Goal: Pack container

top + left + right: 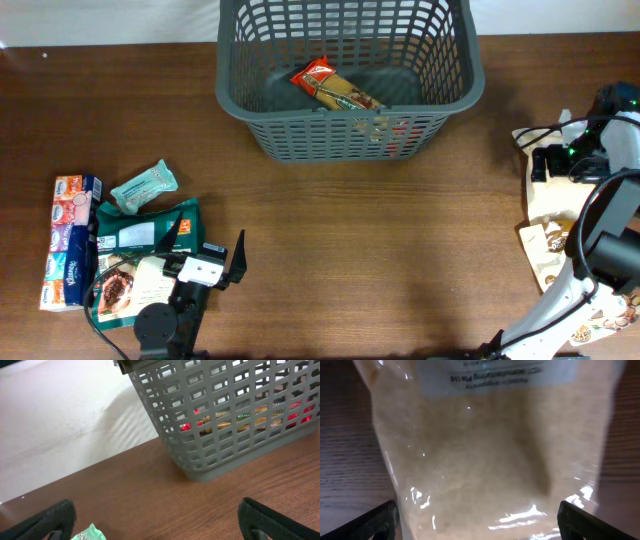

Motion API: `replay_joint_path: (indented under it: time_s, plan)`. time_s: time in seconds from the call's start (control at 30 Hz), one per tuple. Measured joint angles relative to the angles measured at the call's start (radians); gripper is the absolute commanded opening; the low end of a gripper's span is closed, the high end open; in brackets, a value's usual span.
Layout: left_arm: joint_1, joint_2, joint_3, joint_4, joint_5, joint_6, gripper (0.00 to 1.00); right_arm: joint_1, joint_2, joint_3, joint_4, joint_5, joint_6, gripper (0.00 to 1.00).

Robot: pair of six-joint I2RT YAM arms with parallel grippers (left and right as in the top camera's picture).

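Observation:
The grain bag's plain part (551, 184) (479, 480) beside the label is next for my right gripper, which will go down a little onto it and close.
The dark grey lattice container (330, 135) stands at the table's far middle, with a red and yellow food packet (335, 88) lying inside. In the left wrist view the container (225, 440) is ahead and to the right, the packet showing through its slots. My left gripper (205, 245) hovers open at the near left over the dark green packet's right edge, a mint-green packet corner (87, 534) by its left finger. My right gripper (480, 520) is open at the far right, its fingers straddling a clear bag of beige grains (485, 445), which lies on the table (545, 200).
At the left lie a mint-green bar (143, 187), a dark green packet (145, 228) with a brown-and-white print, and a colourful tissue pack (72, 240). More patterned packets (545, 250) lie by the right arm, with cables (540, 135) near them.

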Motion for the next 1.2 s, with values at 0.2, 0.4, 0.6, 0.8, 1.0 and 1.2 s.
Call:
replay_joint_path:
  time_s: [0.2, 0.4, 0.6, 0.8, 1.0, 1.2]
  plan:
    - [0.000, 0.000, 0.000, 0.000, 0.000, 0.000, 0.99, 0.000, 0.026, 0.000, 0.001, -0.005, 0.000, 0.99]
    - [0.000, 0.000, 0.000, 0.000, 0.000, 0.000, 0.99, 0.000, 0.027, 0.000, 0.001, -0.004, 0.000, 0.99]
    - [0.000, 0.000, 0.000, 0.000, 0.000, 0.000, 0.99, 0.000, 0.027, 0.000, 0.001, -0.005, 0.001, 0.99]
    - [0.000, 0.000, 0.000, 0.000, 0.000, 0.000, 0.99, 0.000, 0.029, 0.001, 0.005, -0.008, -0.001, 0.84]
    - [0.000, 0.000, 0.000, 0.000, 0.000, 0.000, 0.99, 0.000, 0.034, 0.004, 0.008, -0.016, 0.004, 0.70]
    - [0.000, 0.000, 0.000, 0.000, 0.000, 0.000, 0.99, 0.000, 0.034, 0.005, 0.010, -0.032, 0.005, 0.23]
